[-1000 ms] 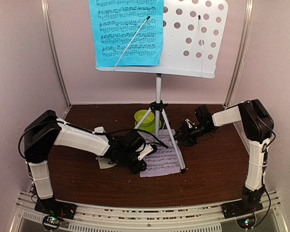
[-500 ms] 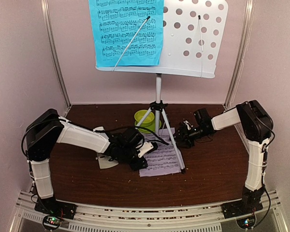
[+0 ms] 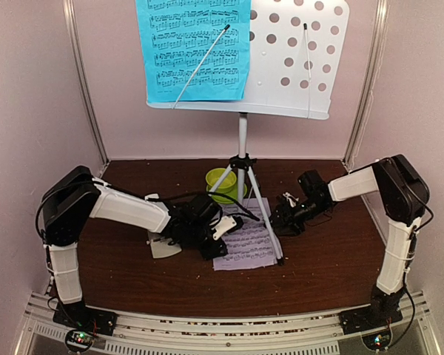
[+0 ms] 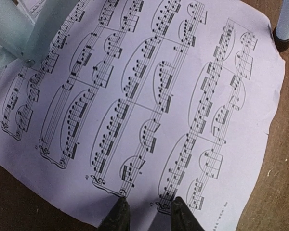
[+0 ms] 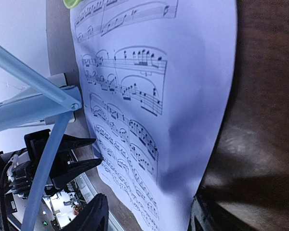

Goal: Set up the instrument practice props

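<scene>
The right gripper slides left in the top view and slightly outward next, farther over the pale pink music sheet. The sheet's nearest edge runs between the open fingers.
The pale perforated music stand (image 3: 296, 52) stands on its silver tripod (image 3: 242, 166) at the back, with the blue music sheet (image 3: 194, 48) on its left half. The pale pink music sheet (image 3: 248, 248) lies flat on the table between the tripod legs. It fills the left wrist view (image 4: 149, 96) and the right wrist view (image 5: 183, 86). My left gripper (image 3: 213, 240) (image 4: 149, 217) is open, its tips on the sheet's left edge. My right gripper (image 3: 277, 222) (image 5: 145, 216) is partly open at the sheet's right edge. A pale object (image 3: 161, 248), perhaps the metronome, lies mostly hidden under my left arm.
A lime-green bowl (image 3: 220, 181) sits behind the sheet by the tripod. One tripod leg (image 3: 266, 222) crosses the sheet's right side, and its foot (image 4: 282, 41) rests by the sheet's corner. Pink walls close in on the left, right and back.
My right gripper has moved down and nearer, to the sheet's right edge. My left gripper has shifted slightly at the sheet's left edge.
</scene>
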Motion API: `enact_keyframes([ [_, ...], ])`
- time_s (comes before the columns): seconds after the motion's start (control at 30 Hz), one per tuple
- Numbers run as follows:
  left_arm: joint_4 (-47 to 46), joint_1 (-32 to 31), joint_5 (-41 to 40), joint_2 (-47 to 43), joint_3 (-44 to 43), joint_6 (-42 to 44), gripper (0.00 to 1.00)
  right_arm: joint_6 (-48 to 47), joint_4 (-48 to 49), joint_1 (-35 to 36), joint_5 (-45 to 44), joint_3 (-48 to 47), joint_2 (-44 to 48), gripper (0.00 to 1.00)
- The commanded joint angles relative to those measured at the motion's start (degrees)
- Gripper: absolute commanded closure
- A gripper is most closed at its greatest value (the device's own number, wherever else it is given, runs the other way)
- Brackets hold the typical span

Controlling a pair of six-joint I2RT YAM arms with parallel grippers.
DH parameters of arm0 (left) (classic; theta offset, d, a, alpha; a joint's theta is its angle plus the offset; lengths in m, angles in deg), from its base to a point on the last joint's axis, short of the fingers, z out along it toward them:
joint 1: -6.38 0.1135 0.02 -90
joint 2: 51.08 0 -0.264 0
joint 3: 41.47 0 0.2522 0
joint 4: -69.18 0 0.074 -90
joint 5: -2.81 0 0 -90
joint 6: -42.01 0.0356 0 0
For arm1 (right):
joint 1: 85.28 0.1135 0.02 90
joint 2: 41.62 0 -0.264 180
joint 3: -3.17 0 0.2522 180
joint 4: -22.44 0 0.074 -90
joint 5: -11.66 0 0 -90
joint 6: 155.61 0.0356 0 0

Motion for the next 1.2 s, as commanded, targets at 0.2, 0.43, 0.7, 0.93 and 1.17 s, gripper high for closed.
enact_keyframes([
  [0.2, -0.11, 0.43, 1.43, 2.42, -1.66, 0.80, 0.69, 7.27, 4.72, 3.74, 1.57, 6.52, -0.45, 0.46],
  [0.43, 0.15, 0.47, 1.51, 2.33, -1.83, 1.08, 0.70, 12.89, 13.82, 3.46, 2.58, 8.59, 0.79, 0.44],
  [0.7, 0.11, 0.43, 2.22, 2.30, -2.10, 1.83, 0.70, 16.56, 16.32, 3.42, -2.65, 1.11, -4.64, 0.44],
  [0.93, 0.19, 0.43, 2.56, 2.21, -1.84, 1.94, 0.70, 17.22, 16.00, 3.27, -4.56, -4.61, -8.91, 0.47],
  [1.17, 0.00, 0.42, 1.76, 0.96, -1.39, 2.49, 0.69, 16.78, 15.76, 3.07, -4.83, -5.25, -9.63, 0.77],
])
